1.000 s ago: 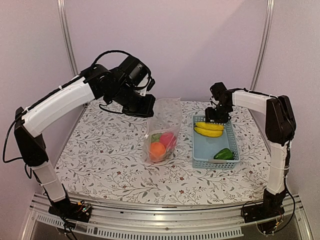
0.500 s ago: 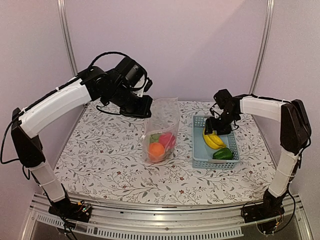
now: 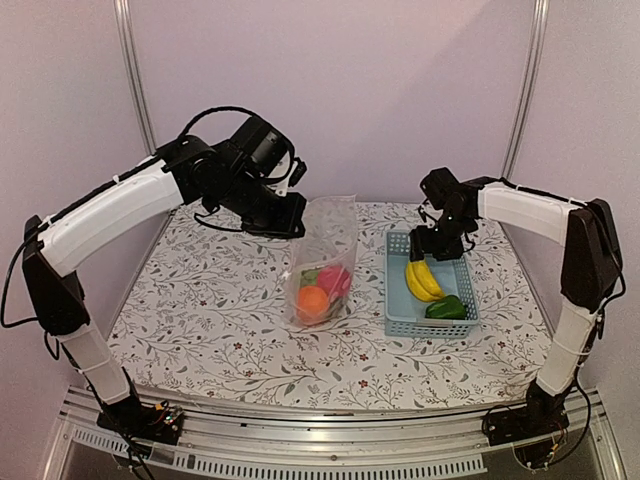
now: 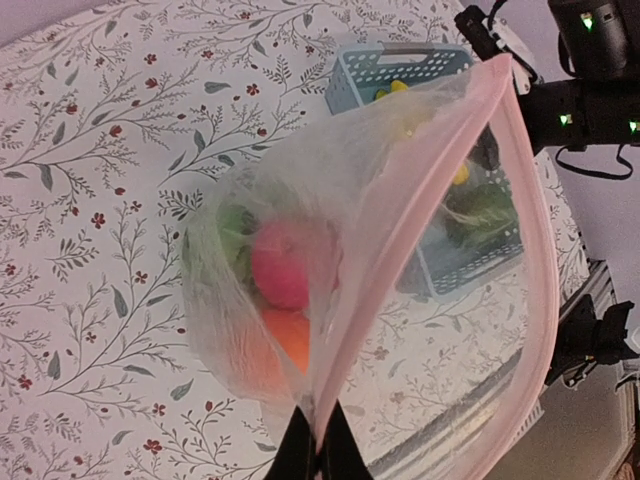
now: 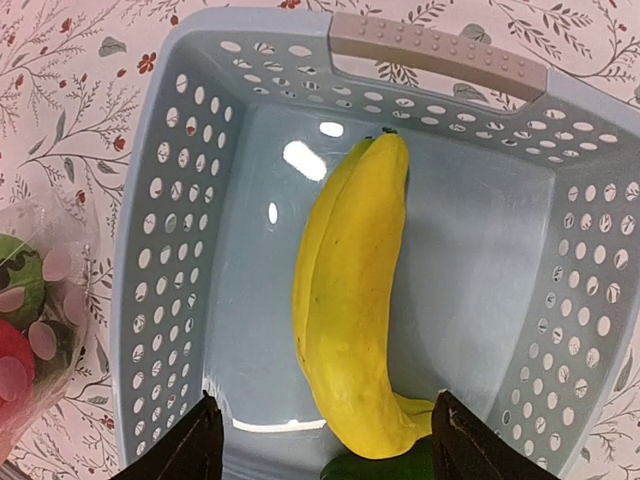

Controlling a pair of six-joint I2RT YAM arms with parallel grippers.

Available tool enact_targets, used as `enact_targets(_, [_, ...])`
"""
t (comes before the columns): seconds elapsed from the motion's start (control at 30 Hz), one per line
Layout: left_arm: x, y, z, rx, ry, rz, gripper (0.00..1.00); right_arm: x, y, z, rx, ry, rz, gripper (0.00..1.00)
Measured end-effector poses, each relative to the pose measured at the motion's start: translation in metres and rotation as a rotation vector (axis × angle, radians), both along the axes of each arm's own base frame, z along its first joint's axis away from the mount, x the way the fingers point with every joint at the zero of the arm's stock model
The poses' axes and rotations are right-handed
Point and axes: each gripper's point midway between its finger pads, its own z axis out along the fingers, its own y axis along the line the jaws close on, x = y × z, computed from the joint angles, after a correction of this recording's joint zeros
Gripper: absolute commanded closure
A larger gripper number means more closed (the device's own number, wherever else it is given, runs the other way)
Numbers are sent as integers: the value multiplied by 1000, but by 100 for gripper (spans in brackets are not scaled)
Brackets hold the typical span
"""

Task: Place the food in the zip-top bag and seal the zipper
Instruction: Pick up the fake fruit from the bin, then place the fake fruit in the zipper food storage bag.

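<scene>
My right gripper will go down into the blue basket (image 5: 440, 55) and close across the bananas' middle (image 5: 350, 310), because the yellow bananas lie lengthwise below its open fingers.
The clear zip-top bag (image 3: 328, 250) stands on the table, its mouth held up. My left gripper (image 3: 290, 215) is shut on the bag's top edge; in the left wrist view the fingers (image 4: 298, 452) pinch the pink zipper (image 4: 430, 230) strip. Inside the bag lie pink (image 4: 285, 265), orange (image 4: 290, 345) and green (image 4: 235, 235) food pieces. Yellow bananas (image 5: 355, 300) lie lengthwise in the blue basket (image 5: 440, 55), a green piece (image 5: 380, 468) at their near end. My right gripper (image 5: 325, 450) hovers open over the bananas, a finger on each side, holding nothing.
The blue mesh basket (image 3: 398, 300) sits right of the bag, close to it. The bag's lower part (image 5: 25, 330) shows beside the basket's left wall. Flowered cloth covers the table (image 3: 200, 310). Metal posts stand at the back corners.
The bananas have swung from lying across the basket's far end to lying lengthwise. My right gripper has shifted over the basket. The left gripper keeps its hold on the bag.
</scene>
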Motion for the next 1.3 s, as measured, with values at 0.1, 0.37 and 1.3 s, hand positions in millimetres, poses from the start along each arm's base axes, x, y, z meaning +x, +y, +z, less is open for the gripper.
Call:
enact_targets(0.1, [0, 0, 0, -1, 2, -1, 100, 4, 1, -12, -14, 26, -8, 34])
enact_targets(0.37, [-1, -1, 2, -9, 5, 1, 100, 12, 5, -49, -51, 94, -6, 43])
enact_targets(1.3, [1, -3, 10, -30, -2, -2, 100, -28, 39, 168, 389, -269, 0, 87])
